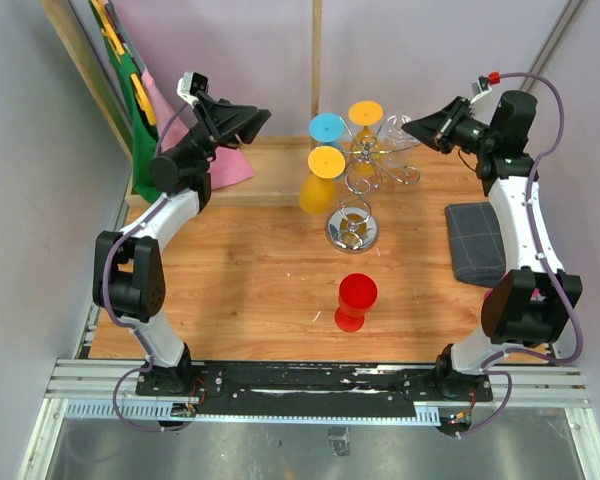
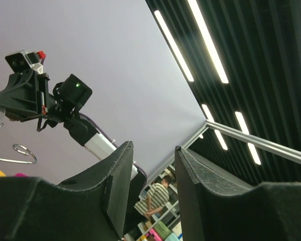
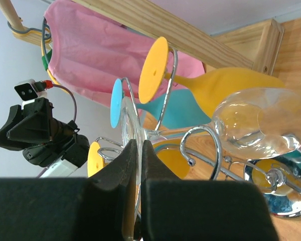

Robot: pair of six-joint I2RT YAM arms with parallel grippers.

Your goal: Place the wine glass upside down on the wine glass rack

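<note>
My right gripper draws to the right in the top view next and lowers to release the glass, since the rack's empty curl lies below my right gripper.
The chrome wine glass rack (image 1: pixel 365 178) stands on its round mirrored base (image 1: pixel 352 229) at the table's middle back. Yellow (image 1: pixel 326 164), blue (image 1: pixel 327 128) and orange (image 1: pixel 365 112) glasses hang on it upside down. My right gripper (image 1: pixel 413 132) is shut on the foot (image 3: pixel 125 118) of a clear wine glass (image 3: pixel 256 123). The glass is held upside down among the rack's curled arms (image 3: pixel 210 143), at its right side. My left gripper (image 1: pixel 256 120) is open and empty, raised at the back left and pointing up (image 2: pixel 153 150). A red glass (image 1: pixel 357 300) stands on the table in front.
A grey folded cloth (image 1: pixel 476 242) lies at the right. Pink (image 1: pixel 230 165) and green (image 1: pixel 145 150) cloths hang by a wooden ledge (image 1: pixel 270 170) at the back left. The wall is close behind the rack.
</note>
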